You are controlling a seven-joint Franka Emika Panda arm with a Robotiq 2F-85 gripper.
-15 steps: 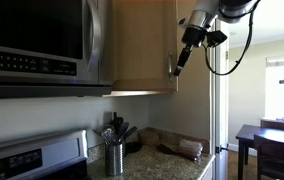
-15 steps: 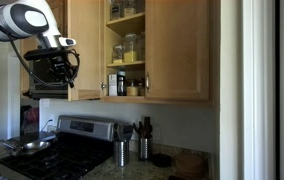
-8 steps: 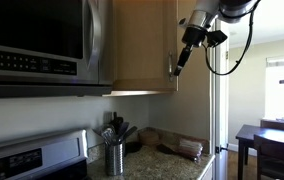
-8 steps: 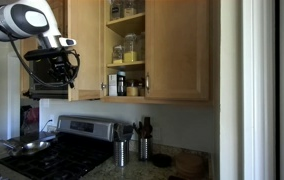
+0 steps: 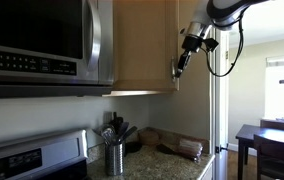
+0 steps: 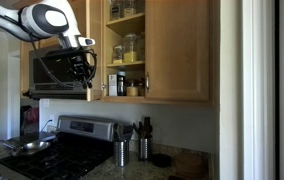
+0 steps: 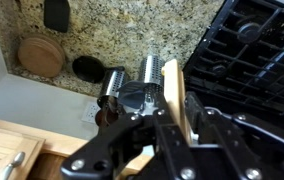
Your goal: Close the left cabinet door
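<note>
My gripper swings the door edge it holds toward the shelves with jars next and releases it. Those shelves, beside my gripper and past that door edge, are still uncovered.
The left cabinet door (image 5: 147, 45) is light honey wood and stands open, seen almost edge-on in an exterior view (image 6: 95, 22). Its slim silver handle (image 5: 172, 68) sits near the free edge. My gripper (image 5: 180, 66) is at the door's lower free corner, and it also shows in an exterior view (image 6: 86, 78). In the wrist view the two black fingers (image 7: 172, 112) straddle the door's wooden edge (image 7: 171, 88) and close on it. The open cabinet shows shelves with jars (image 6: 130, 45).
A steel microwave (image 5: 42, 40) (image 6: 50, 70) hangs beside the door, also in view behind the arm. The right cabinet door (image 6: 177, 50) is shut. Below are a stove (image 6: 57, 150) with a pan (image 6: 22, 145), utensil holders (image 6: 122, 152) and a granite counter (image 5: 172, 162).
My gripper has swung toward the cabinet with the door's edge in it. The door, whose face showed before, now stands nearly edge-on in one exterior view.
</note>
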